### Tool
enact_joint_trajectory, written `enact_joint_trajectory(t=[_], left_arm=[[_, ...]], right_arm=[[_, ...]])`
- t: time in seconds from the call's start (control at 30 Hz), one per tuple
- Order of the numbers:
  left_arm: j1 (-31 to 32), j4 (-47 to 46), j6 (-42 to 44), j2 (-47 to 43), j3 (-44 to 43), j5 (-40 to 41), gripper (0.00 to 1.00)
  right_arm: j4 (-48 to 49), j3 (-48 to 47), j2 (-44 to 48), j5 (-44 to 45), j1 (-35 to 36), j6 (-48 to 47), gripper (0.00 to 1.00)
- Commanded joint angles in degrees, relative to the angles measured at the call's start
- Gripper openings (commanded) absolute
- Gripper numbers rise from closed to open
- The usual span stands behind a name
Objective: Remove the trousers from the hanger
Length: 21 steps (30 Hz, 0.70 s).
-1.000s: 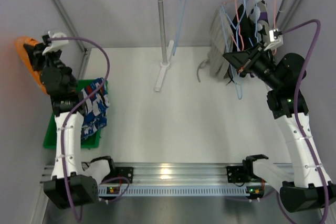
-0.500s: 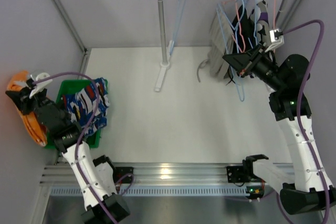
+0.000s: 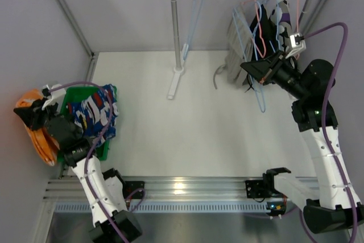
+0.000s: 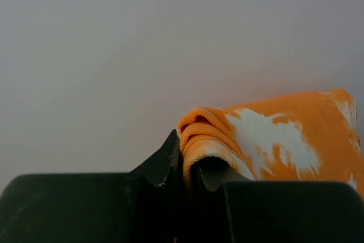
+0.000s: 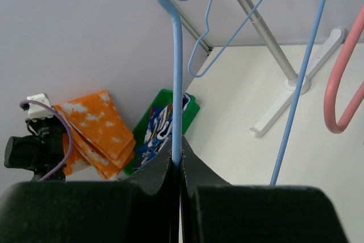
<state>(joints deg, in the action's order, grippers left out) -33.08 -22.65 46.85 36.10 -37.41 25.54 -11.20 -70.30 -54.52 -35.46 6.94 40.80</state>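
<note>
My left gripper turns from the wall next, then swings outward and opens, to get the orange trousers over the green bin's far end.
My left gripper is shut on the orange trousers and holds them beside the wall, left of the green bin. In the left wrist view the orange cloth with white blotches sits pinched between my jaws. The blue and white patterned trousers lie in the bin. My right gripper is shut on a light blue hanger at the rack. Grey trousers hang there on hangers behind it.
A rail stand with a white foot rises at the back centre, one blue hanger on it. Pink and blue hangers crowd the rail at back right. Metal frame posts stand at the left and right back corners.
My left arm has swung down and leftward from the back left, carrying the orange trousers low beside the bin. The right arm has hardly moved.
</note>
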Motion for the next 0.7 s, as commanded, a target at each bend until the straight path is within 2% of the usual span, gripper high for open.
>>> enact_joint_trajectory(t=[0.0,0.2,0.37,0.47,0.53,0.63,0.67], left_arm=[[-0.58,-8.28,5.00,-1.64,1.10,1.00,0.00],[-0.58,-1.34,1.41,1.59,4.18,-4.26,0.00],[0.55,2.08,-9.47,10.38,2.00,-13.84,0.00],[4.84,0.43,-13.26,21.86,-2.21,-12.89,0.00],[7.67,-1.94,-13.98,26.37,-3.72,-11.75,0.00],[15.47,-5.11,-13.63,34.72,-6.88,-9.90,0.00],[16.89,-5.47,-13.11,38.57,-8.80,-8.24,0.04]], right_arm=[[-1.01,-1.42,-0.49,-0.84,-0.26,-1.68,0.00],[-0.75,-0.63,-2.69,-0.57,-0.26,-1.95,0.00],[-0.14,-0.89,-4.54,-0.13,-0.26,-2.47,0.00],[-0.40,-1.59,-5.68,0.13,-0.26,-3.00,0.00],[-0.57,-2.12,-6.30,0.22,-0.26,-3.61,0.00],[-1.54,-3.87,-7.00,0.48,-0.26,-4.32,0.00],[-1.98,-4.22,-7.09,0.57,-0.35,-4.58,0.00]])
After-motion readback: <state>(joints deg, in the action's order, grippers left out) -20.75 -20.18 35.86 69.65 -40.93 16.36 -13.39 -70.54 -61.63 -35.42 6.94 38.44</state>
